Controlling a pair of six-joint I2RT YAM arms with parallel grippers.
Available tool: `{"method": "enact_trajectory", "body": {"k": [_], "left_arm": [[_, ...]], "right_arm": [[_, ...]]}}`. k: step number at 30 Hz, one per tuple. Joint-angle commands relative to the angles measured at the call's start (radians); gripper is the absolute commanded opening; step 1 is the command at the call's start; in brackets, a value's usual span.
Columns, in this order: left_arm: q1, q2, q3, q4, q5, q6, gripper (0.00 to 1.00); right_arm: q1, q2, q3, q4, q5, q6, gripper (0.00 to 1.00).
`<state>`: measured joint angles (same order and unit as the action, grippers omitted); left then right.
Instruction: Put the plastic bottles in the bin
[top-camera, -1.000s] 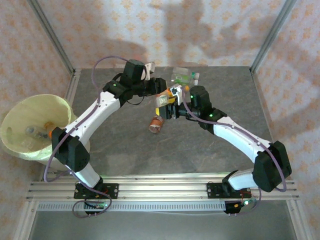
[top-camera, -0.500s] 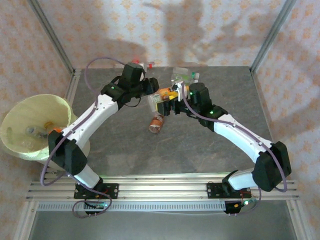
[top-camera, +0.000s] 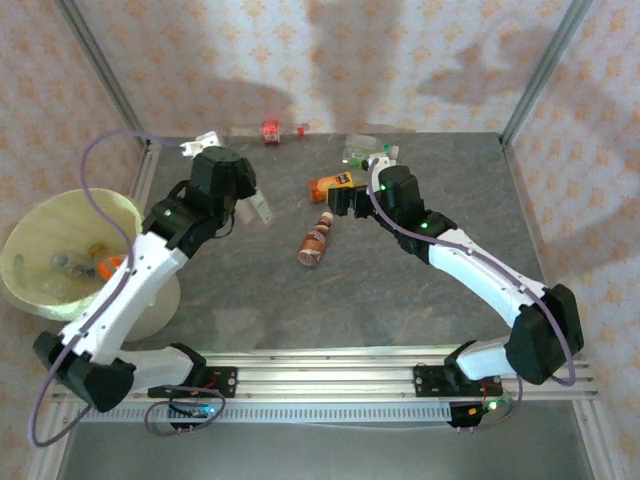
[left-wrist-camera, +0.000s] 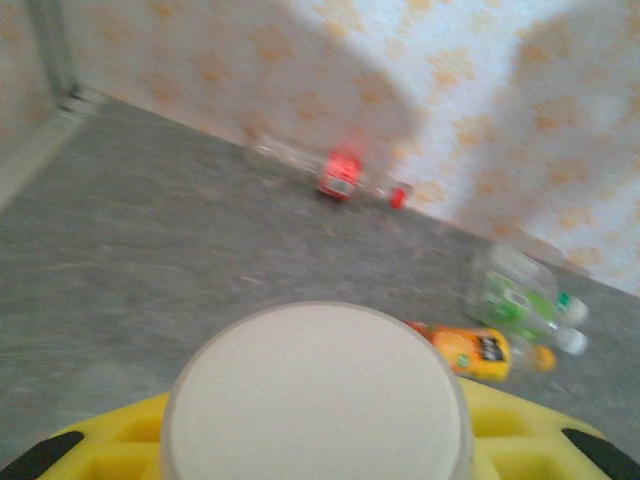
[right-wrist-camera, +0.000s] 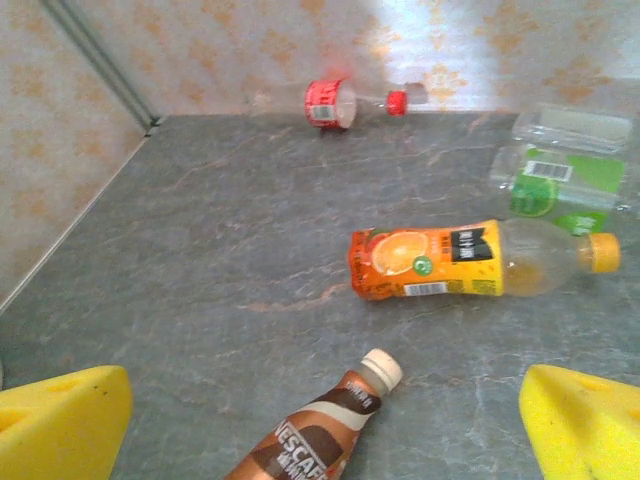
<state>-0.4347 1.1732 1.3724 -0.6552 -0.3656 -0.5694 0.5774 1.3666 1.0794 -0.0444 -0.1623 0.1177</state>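
Note:
The clear bottle (top-camera: 262, 210) still hangs outside the bin, so my left gripper will next swing sideways from above the table to over the bin's opening (top-camera: 72, 245) and release it.
My left gripper (top-camera: 250, 205) is shut on a clear bottle (top-camera: 262, 210) held above the table's left half, right of the bin (top-camera: 95, 195). In the left wrist view the bottle's white round end (left-wrist-camera: 315, 395) sits between the yellow pads (left-wrist-camera: 530, 430). My right gripper (top-camera: 337, 200) is open over the table's middle, its yellow pads (right-wrist-camera: 60, 415) spread apart above a brown coffee bottle (right-wrist-camera: 320, 430). An orange-labelled bottle (right-wrist-camera: 440, 262), a green-labelled one (right-wrist-camera: 560, 185) and a red-labelled one (right-wrist-camera: 330, 103) lie on the table beyond it. The pale yellow-green bin holds a few bottles (top-camera: 75, 262).
The brown bottle (top-camera: 315, 240) lies mid-table between the arms. The red-labelled bottle (top-camera: 272, 130) rests against the back wall. Metal frame posts (top-camera: 100, 75) stand at the back corners. The bin overhangs the table's left edge.
The right gripper opened and let go of the clear bottle. The left arm swung left with that bottle, away from the right gripper and nearer the bin.

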Motion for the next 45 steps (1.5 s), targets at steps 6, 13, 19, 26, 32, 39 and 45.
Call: {"method": "enact_trajectory", "body": {"k": [6, 13, 19, 26, 32, 39, 45], "left_arm": [[0.069, -0.132, 0.07, -0.162, -0.346, 0.134, 0.29], [0.23, -0.195, 0.104, -0.057, -0.333, 0.262, 0.3], [0.556, -0.182, 0.16, -0.098, -0.124, 0.247, 0.29], [0.899, -0.156, 0.199, -0.137, 0.246, 0.186, 0.3], [1.2, -0.111, 0.204, -0.16, 0.392, 0.145, 0.29], [1.498, -0.051, 0.087, -0.047, 0.766, -0.074, 0.29], [1.552, -0.037, 0.004, 0.008, 0.786, -0.148, 0.36]], "right_arm": [[0.004, 0.031, 0.013, 0.038, 0.122, 0.073, 0.99], [0.004, 0.024, -0.011, 0.07, 0.144, 0.097, 0.99], [0.004, 0.001, -0.029, 0.087, 0.176, 0.095, 0.99], [0.004, -0.017, -0.054, 0.109, 0.168, 0.063, 0.99], [0.004, -0.035, -0.059, 0.119, 0.164, 0.008, 0.99], [0.004, -0.025, -0.058, 0.126, 0.16, 0.008, 0.99], [0.005, -0.018, -0.053, 0.125, 0.139, 0.003, 0.99]]}}
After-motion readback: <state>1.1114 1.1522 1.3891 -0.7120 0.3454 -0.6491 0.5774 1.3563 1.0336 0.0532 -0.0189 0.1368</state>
